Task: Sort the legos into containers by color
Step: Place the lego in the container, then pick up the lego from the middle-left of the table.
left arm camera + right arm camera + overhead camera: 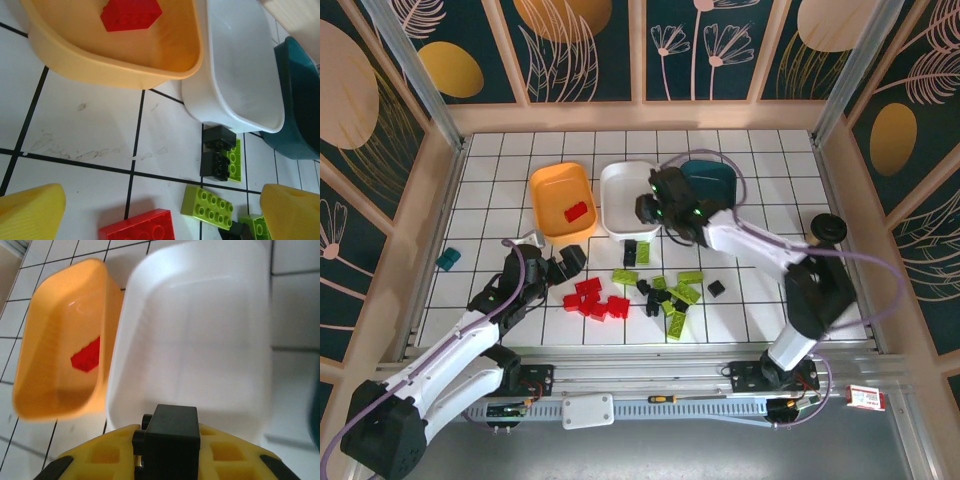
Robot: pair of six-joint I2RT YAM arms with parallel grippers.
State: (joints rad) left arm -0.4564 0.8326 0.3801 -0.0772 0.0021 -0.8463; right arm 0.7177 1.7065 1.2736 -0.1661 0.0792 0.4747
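The black lego goes down in my right gripper toward the bottom of the empty white container next, then comes free.
My right gripper is shut on a black lego and hovers over the near edge of the white container. In the top view it sits above that white container. The orange container holds one red lego. The dark teal container is partly covered by the right arm. My left gripper is open, low over the table, with nothing between its fingertips. Red legos, lime green legos and black legos lie loose on the table.
A small teal block lies at the left of the table. A black-lidded cup stands at the right, by the right arm. In the left wrist view, a lime green lego and black legos lie just below the white container.
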